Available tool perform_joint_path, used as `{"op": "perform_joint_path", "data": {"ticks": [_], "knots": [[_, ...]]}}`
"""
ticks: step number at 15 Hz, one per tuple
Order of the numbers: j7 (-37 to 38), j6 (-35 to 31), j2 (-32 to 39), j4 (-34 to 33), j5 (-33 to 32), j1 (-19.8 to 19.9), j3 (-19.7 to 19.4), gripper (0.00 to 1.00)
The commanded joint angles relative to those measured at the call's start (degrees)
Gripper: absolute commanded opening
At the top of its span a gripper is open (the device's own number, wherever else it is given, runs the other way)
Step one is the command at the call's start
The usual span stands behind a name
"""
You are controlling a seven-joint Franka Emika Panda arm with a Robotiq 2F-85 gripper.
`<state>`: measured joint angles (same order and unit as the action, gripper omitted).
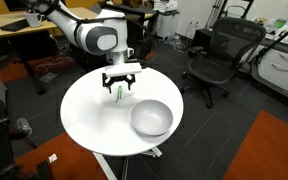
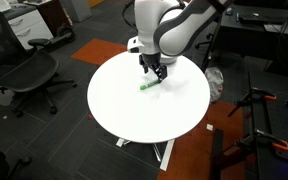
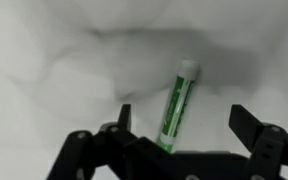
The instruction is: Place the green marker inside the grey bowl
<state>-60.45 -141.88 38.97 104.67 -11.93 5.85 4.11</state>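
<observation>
The green marker lies flat with its body (image 3: 176, 109) between the robot's spread fingers, so the gripper should go down a little next and then close around the marker.
The green marker (image 3: 177, 104) lies flat on the round white table (image 1: 94, 110), between my open gripper's fingers (image 3: 184, 125) in the wrist view. In both exterior views my gripper (image 1: 121, 84) (image 2: 156, 74) hangs just above the marker (image 1: 119, 93) (image 2: 148, 86), fingers spread on either side. The grey bowl (image 1: 151, 118) stands upright on the table near its edge, apart from the gripper; its hollow holds nothing. The bowl does not show in the exterior view from the opposite side.
Black office chairs (image 1: 212, 58) (image 2: 29, 72) stand around the table. Desks (image 1: 19, 25) and equipment line the room's edges. An orange carpet patch (image 1: 274, 150) lies on the floor.
</observation>
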Motion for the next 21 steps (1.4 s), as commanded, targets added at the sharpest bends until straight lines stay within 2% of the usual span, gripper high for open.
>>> {"op": "perform_joint_path", "data": {"ticks": [1,6,7,8,17,18,21], "knots": [[-3.04,0.33,3.7,-4.45,1.19,1.47,1.69,1.0],[-3.98,0.66,6.81,-7.44,1.43,2.07,2.42,1.0],[-4.17,0.62,7.24,-7.78,1.38,2.25,2.53,0.75],[-4.28,0.63,7.58,-8.1,1.37,2.31,2.56,0.74],[-3.75,0.65,7.66,-9.41,1.9,2.34,2.68,0.05],[-3.0,0.17,6.58,-8.42,2.11,2.22,2.58,0.0],[-0.92,-1.71,1.69,-4.37,4.41,2.69,2.81,0.05]]}}
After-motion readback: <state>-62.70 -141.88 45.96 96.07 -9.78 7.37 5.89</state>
